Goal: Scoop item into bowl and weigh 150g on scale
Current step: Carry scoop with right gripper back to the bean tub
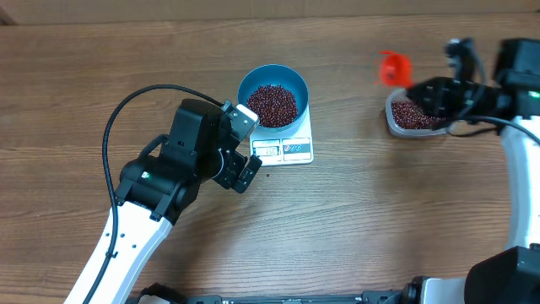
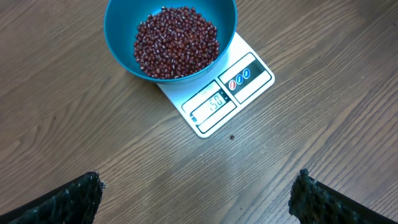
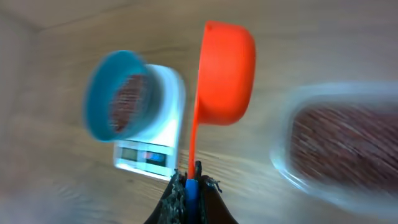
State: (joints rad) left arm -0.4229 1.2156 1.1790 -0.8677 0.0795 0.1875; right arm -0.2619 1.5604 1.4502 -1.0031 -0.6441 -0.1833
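My right gripper should move down toward the beans in the clear tub (image 1: pixel 413 115) and let go of the scoop's handle, because the blue bowl (image 1: pixel 272 78) already has its heap.
The blue bowl (image 1: pixel 272 78) stands on the white scale (image 1: pixel 297 149) and holds a heap of red-brown beans (image 1: pixel 272 104). My left gripper (image 1: pixel 243 150) hovers just left of the scale, open and empty. In its wrist view the bowl (image 2: pixel 118 31), beans (image 2: pixel 177 42) and scale (image 2: pixel 249 74) lie ahead of the left gripper (image 2: pixel 196 196). My right gripper (image 1: pixel 419 89) is at the far right, shut on the handle of an orange scoop (image 1: pixel 392 67). The right wrist view is blurred. There the right gripper (image 3: pixel 191 186) pinches the scoop (image 3: pixel 227 68), on which no beans show.
A clear plastic tub (image 1: pixel 392 118) with more beans sits under the right gripper; in the right wrist view the tub (image 3: pixel 348 143) is blurred. One stray bean (image 2: pixel 232 137) lies on the wooden table in front of the scale.
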